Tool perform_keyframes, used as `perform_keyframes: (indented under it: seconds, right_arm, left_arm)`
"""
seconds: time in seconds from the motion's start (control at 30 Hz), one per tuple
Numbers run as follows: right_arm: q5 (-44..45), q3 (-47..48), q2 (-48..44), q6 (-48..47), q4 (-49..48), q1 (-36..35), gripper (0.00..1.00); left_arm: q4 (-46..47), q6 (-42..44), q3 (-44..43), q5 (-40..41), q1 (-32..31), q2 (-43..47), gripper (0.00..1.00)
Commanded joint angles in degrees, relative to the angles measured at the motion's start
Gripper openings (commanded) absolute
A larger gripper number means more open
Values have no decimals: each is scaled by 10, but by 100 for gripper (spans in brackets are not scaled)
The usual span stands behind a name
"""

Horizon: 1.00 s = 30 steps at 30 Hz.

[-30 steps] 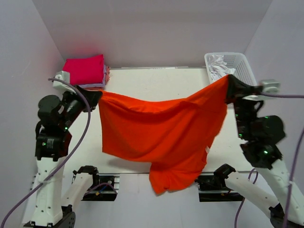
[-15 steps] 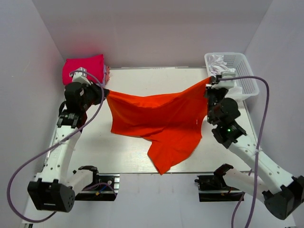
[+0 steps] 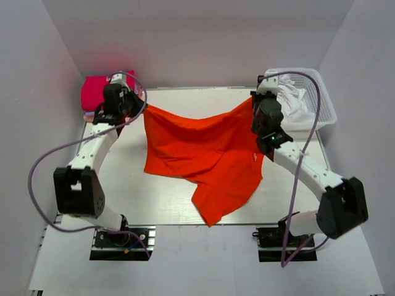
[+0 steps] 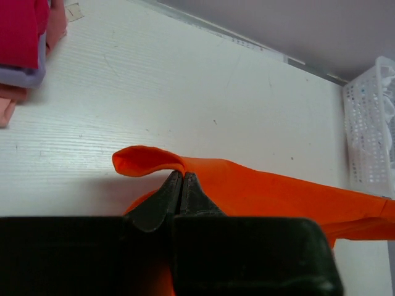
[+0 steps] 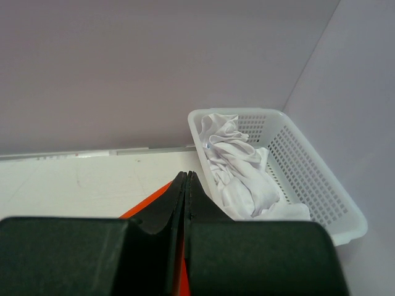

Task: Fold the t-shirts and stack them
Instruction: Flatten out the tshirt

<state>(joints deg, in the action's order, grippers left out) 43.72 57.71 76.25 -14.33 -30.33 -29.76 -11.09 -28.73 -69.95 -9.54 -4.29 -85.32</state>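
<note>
The still-raised corner of the orange-red t-shirt should next be lowered outward by the left gripper to the bare tabletop by the far wall (image 3: pixel 159 98) (image 4: pixel 131 46), below and outward of it, and released there.
The bright orange-red t-shirt (image 3: pixel 203 151) hangs stretched between both grippers at the far side of the table, its lower part draped on the surface with one end pointing toward the near edge. My left gripper (image 3: pixel 143 108) is shut on its left top corner; in the left wrist view the gripper (image 4: pixel 181 176) pinches an orange fold (image 4: pixel 145 161). My right gripper (image 3: pixel 252 102) is shut on the right top corner, where orange cloth (image 5: pixel 148 200) shows beside the closed gripper (image 5: pixel 187 177). A folded stack topped by a magenta-pink t-shirt (image 3: pixel 95 92) lies at the far left corner, with lavender and light pink layers (image 4: pixel 24 77) under it.
A white plastic basket (image 3: pixel 321 98) with crumpled white cloth (image 3: pixel 293 102) stands at the far right corner, close to my right arm. White walls enclose the table on three sides. Both arms reach far forward across the table.
Both arms have swung from high near the front toward the far side and lower, carrying the orange-red t-shirt with them. Its hem now lies on the table instead of hanging over the near edge.
</note>
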Motion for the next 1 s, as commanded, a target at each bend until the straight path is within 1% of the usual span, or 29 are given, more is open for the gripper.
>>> perform_keyframes:
  seconds: [0.0, 0.03, 0.1, 0.13, 0.17, 0.2, 0.23, 0.27, 0.3, 0.33, 0.37, 0.4, 0.43, 0.47, 0.5, 0.53, 0.57, 0.6, 0.63, 0.67, 0.7, 0.77, 0.83, 0.87, 0.9, 0.93, 0.97]
  right_arm:
    - [3, 56, 47, 2, -51, 22, 0]
    - [0, 65, 74, 2, -54, 26, 0]
    - [-7, 82, 99, 2, -68, 40, 0]
    - [-14, 89, 137, 4, -70, 47, 0]
    - [-18, 117, 151, 10, -66, 58, 0]
    - [-21, 126, 192, 12, -65, 59, 0]
    - [-32, 136, 206, 13, -62, 65, 0]
    - [-36, 165, 218, 18, -60, 72, 0]
    - [-41, 177, 247, 23, -56, 78, 0]
    - [-52, 186, 272, 25, -46, 80, 0]
    - [-56, 227, 298, 29, -37, 87, 0]
    - [-65, 238, 310, 32, -32, 91, 0]
    - [-68, 263, 334, 35, -29, 95, 0]
    - [-71, 288, 361, 35, -24, 95, 0]
    - [-85, 323, 374, 39, -5, 106, 0]
    - [-92, 341, 419, 45, 21, 109, 0]
    - [-113, 361, 437, 51, 37, 116, 0]
    - [-109, 428, 450, 55, 87, 117, 4]
    - [-111, 447, 486, 61, 104, 120, 40]
    - [-146, 507, 493, 61, 129, 120, 67]
    - [-156, 520, 500, 62, 190, 120, 90]
    - [-186, 532, 494, 69, 212, 117, 90]
    - [-203, 510, 469, 69, 218, 116, 90]
    - [-212, 496, 438, 76, 223, 115, 90]
    - [-235, 482, 429, 81, 242, 117, 90]
    - [-240, 475, 417, 92, 256, 117, 90]
    - [-250, 476, 393, 100, 272, 116, 90]
  left_arm:
    - [22, 17, -55, 4, 3, -42, 0]
    - [28, 24, -66, 4, 3, -75, 0]
    - [34, 29, -101, 4, 3, -109, 0]
    - [39, 35, -114, 4, 3, -146, 0]
    - [39, 40, -144, 4, 3, -167, 0]
    - [39, 40, -161, 4, 3, -188, 0]
    - [39, 46, -177, 4, 3, -209, 0]
    - [39, 46, -205, 4, 3, -249, 0]
    - [48, 52, -218, 4, 3, -270, 0]
    - [54, 52, -250, 4, 3, -290, 0]
    - [54, 60, -267, 4, 3, -310, 0]
    - [54, 60, -287, 4, 3, -354, 0]
    - [38, 60, -334, 4, 3, -376, 1]
    - [38, 65, -356, 4, 3, -396, 21]
    - [28, 65, -376, 4, 3, -415, 50]
    - [18, 65, -416, 4, 3, -449, 80]
    - [10, 65, -436, -1, 3, -463, 100]
    - [0, 65, -454, -7, 3, -476, 100]
    - [-10, 65, -489, -13, 3, -485, 100]
    - [-33, 65, -502, -18, 3, -491, 100]
    - [-39, 70, -508, -23, 3, -492, 100]
    - [-47, 79, -498, -29, 3, -460, 100]
    - [-53, 97, -460, -22, -4, -427, 100]
    - [-60, 103, -444, -15, -4, -408, 100]
    - [-65, 103, -411, -15, -9, -390, 100]
    - [-72, 103, -391, -8, -9, -350, 100]
    - [-81, 97, -370, -1, -9, -327, 100]
